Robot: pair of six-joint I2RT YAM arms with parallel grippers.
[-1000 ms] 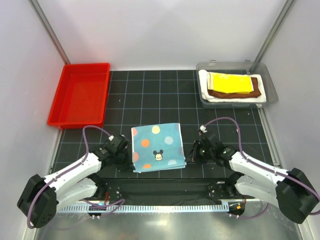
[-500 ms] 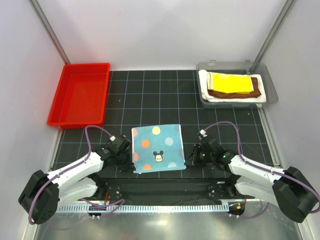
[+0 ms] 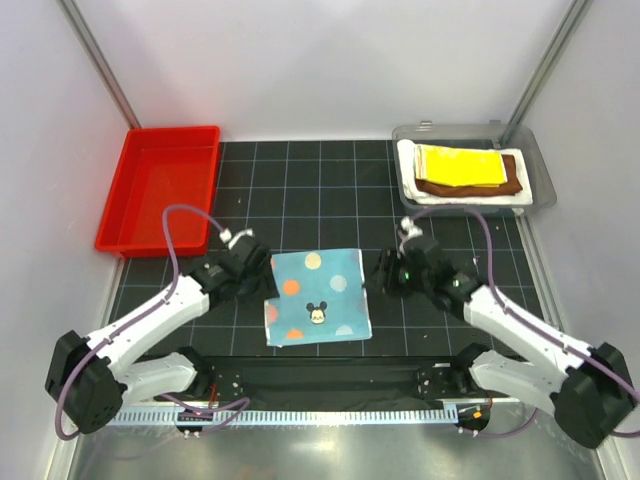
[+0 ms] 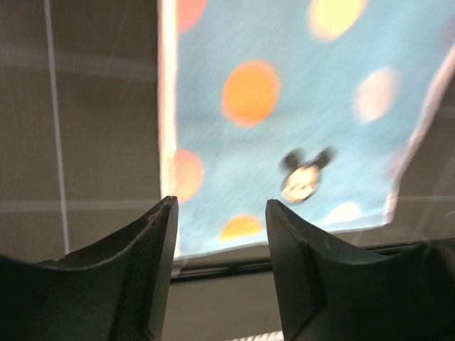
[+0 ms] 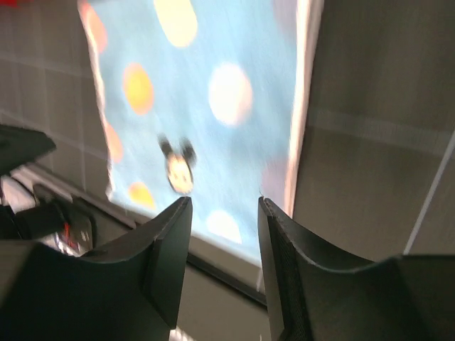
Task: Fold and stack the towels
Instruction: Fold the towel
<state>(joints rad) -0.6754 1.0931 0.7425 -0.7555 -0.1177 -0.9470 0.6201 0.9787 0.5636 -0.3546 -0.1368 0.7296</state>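
Note:
My right gripper will next swing outward and lower with a turn onto the towel's far corner nearest the bin, because its open fingers are short of that corner.
The light blue towel (image 3: 315, 297) with orange spots and a cartoon mouse lies folded flat near the front middle of the mat, also seen in the left wrist view (image 4: 284, 121) and the right wrist view (image 5: 206, 121). My left gripper (image 3: 261, 277) hovers over the middle of its left edge, open and empty (image 4: 220, 202). My right gripper (image 3: 384, 272) hovers just off the middle of its right edge, open and empty (image 5: 224, 200). In the clear bin (image 3: 541, 178) at the back right, a yellow towel (image 3: 460, 165) lies on a rust-brown towel (image 3: 512, 180), on a white towel (image 3: 470, 198).
A red tray (image 3: 170, 131) sits at the back left of the black gridded mat. White walls close in both sides and the back. The arm bases and a metal rail run along the near edge.
Both grippers were shut at the towel's near side edges; they have opened, let go of it and moved away from the near edge towards its far corners. The towel stays flat.

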